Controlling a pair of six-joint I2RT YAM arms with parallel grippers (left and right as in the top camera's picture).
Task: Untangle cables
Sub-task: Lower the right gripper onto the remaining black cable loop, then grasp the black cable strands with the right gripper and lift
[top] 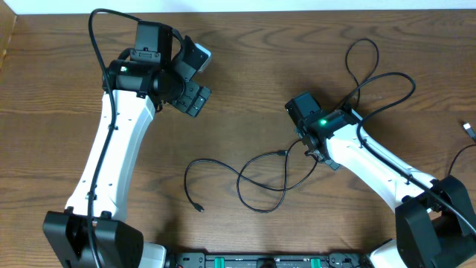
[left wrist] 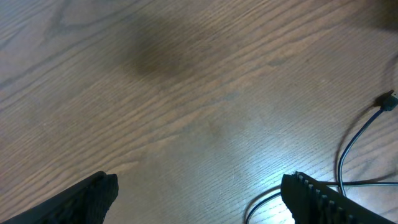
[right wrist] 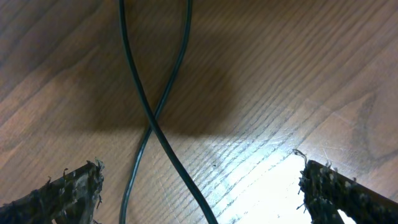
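The robot's right gripper will next move down and slightly to the left in the overhead view to close on the cable crossing (right wrist: 151, 122), because both pieces of black cable meet there.
Thin black cables (top: 256, 167) lie looped on the wooden table, with small plugs at the centre (top: 282, 152), bottom left (top: 199, 208) and far right (top: 467, 128). More loops run to the upper right (top: 372, 78). No white cable shows. My right gripper (top: 316, 149) hovers over the loops. In the right wrist view it (right wrist: 199, 177) is open, with two crossing black strands (right wrist: 151, 124) on the table between its jaws. My left gripper (top: 198, 78) is open and empty over bare table at the upper left, away from the cables. Its wrist view (left wrist: 199, 186) shows a cable end with a plug (left wrist: 388, 99) at the right.
The table's far edge (top: 297, 7) runs along the top. A black rail (top: 253, 260) sits at the front edge between the two arm bases. The arms' own thicker black cables (top: 93, 37) run along the arms.
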